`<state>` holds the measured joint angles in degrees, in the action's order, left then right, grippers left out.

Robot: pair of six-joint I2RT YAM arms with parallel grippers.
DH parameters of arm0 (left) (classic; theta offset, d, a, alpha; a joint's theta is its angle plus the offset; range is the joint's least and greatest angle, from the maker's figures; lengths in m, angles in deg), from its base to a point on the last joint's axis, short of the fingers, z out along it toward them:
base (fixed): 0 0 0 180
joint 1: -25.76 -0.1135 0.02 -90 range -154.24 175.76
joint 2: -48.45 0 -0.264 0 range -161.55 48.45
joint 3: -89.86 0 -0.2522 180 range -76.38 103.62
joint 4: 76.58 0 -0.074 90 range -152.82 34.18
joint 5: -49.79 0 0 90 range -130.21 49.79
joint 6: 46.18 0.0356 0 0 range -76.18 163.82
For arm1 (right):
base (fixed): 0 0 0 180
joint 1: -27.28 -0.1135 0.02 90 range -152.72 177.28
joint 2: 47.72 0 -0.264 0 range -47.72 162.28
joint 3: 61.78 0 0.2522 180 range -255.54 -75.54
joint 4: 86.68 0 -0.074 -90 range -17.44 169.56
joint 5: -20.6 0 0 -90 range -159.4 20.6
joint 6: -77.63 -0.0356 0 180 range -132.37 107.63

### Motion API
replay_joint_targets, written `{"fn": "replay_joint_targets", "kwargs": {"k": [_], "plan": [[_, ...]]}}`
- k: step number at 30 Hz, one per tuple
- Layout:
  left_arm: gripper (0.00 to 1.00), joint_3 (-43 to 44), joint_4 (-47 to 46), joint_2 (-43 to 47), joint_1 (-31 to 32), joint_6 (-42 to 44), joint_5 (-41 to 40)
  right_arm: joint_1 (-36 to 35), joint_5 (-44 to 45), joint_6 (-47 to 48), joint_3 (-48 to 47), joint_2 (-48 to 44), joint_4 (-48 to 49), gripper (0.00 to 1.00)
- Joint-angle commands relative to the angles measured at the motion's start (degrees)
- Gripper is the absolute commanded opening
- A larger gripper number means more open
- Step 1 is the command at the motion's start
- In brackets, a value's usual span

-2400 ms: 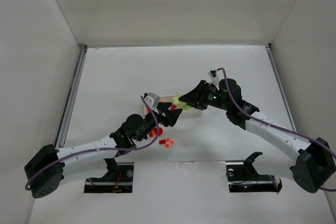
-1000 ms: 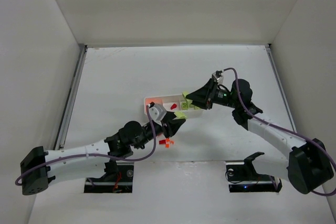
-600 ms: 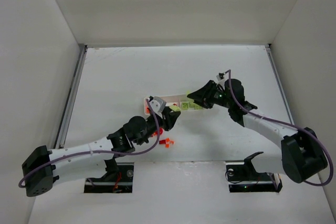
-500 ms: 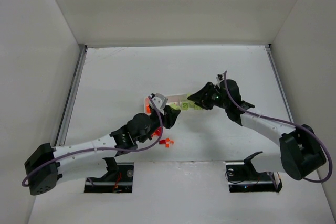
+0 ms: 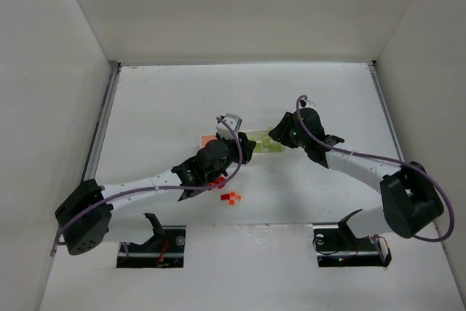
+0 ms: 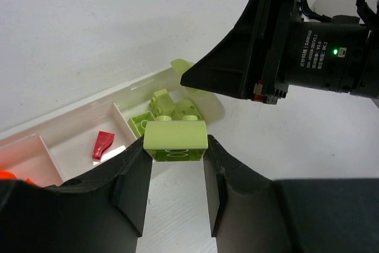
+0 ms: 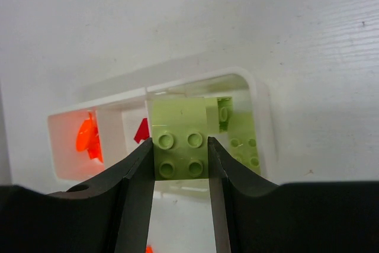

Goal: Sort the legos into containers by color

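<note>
The tray's green section (image 5: 267, 143) (image 6: 170, 106) is below and to the right in the top view, so the left gripper should next move that way and down to let go of the brick.
The white tray (image 5: 255, 135) lies mid-table. In the right wrist view its left compartment (image 7: 62, 146) holds orange pieces (image 7: 87, 140), the middle one a red piece (image 7: 141, 130), and the right one pale green bricks (image 7: 244, 146). My right gripper (image 7: 180, 146) is shut on a pale green four-stud brick (image 7: 180, 131) above the tray. My left gripper (image 6: 175, 146) is shut on a pale green curved brick (image 6: 175, 137) just in front of the green compartment (image 6: 172, 106). In the top view the left gripper (image 5: 245, 152) and right gripper (image 5: 274, 136) meet at the tray's right end.
Orange pieces (image 5: 230, 197) and a red piece (image 5: 216, 183) lie loose on the table near the left arm. The right gripper's black body (image 6: 278, 51) hangs close above the tray in the left wrist view. White walls enclose the table.
My left arm has moved down and to the right, to the tray's green end, with the curved brick in it. My right gripper has drawn in over the same end.
</note>
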<state>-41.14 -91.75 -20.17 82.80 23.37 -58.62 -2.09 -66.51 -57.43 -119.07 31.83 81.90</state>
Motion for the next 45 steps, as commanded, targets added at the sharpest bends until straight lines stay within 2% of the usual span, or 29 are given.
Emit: {"fn": "replay_joint_targets", "kwargs": {"k": [1,6,13,19,28,35,38,41,45], "plan": [[0.17,4.04,-1.92,-2.47,-1.0,-1.7,0.66,-0.56,3.34,3.31,-2.18,0.61,-0.06,0.3],[0.18,6.15,-2.01,-6.43,-2.23,-2.84,1.8,-0.82,3.7,3.93,-1.91,0.79,0.02,0.41],[0.18,8.35,-1.83,-11.09,-3.56,-4.78,3.12,-0.91,4.14,3.75,0.37,-2.99,0.99,0.5],[0.19,10.81,-1.66,-14.61,-3.56,-5.04,3.47,-0.91,4.49,3.66,1.86,-4.4,1.69,0.5],[0.19,13.97,-1.31,-21.28,-3.64,-5.48,5.23,0.4,8.35,1.38,8.01,-11.95,7.4,0.45],[0.19,15.91,-1.66,-26.65,-4.52,-5.04,4.62,0.67,8.35,0.85,9.6,-12.75,9.16,0.46],[0.24,16.17,-1.66,-27.44,-4.52,-4.95,4.62,0.5,8.18,0.76,9.6,-12.49,9.16,0.46],[0.41,16.17,-1.75,-27.8,-4.61,-4.69,4.53,0.49,8.35,0.76,9.69,-12.75,9.25,0.49],[0.55,15.91,-1.75,-27.01,-4.61,-4.43,4.44,0.49,8.44,0.76,9.87,-12.84,9.69,0.52]]}}
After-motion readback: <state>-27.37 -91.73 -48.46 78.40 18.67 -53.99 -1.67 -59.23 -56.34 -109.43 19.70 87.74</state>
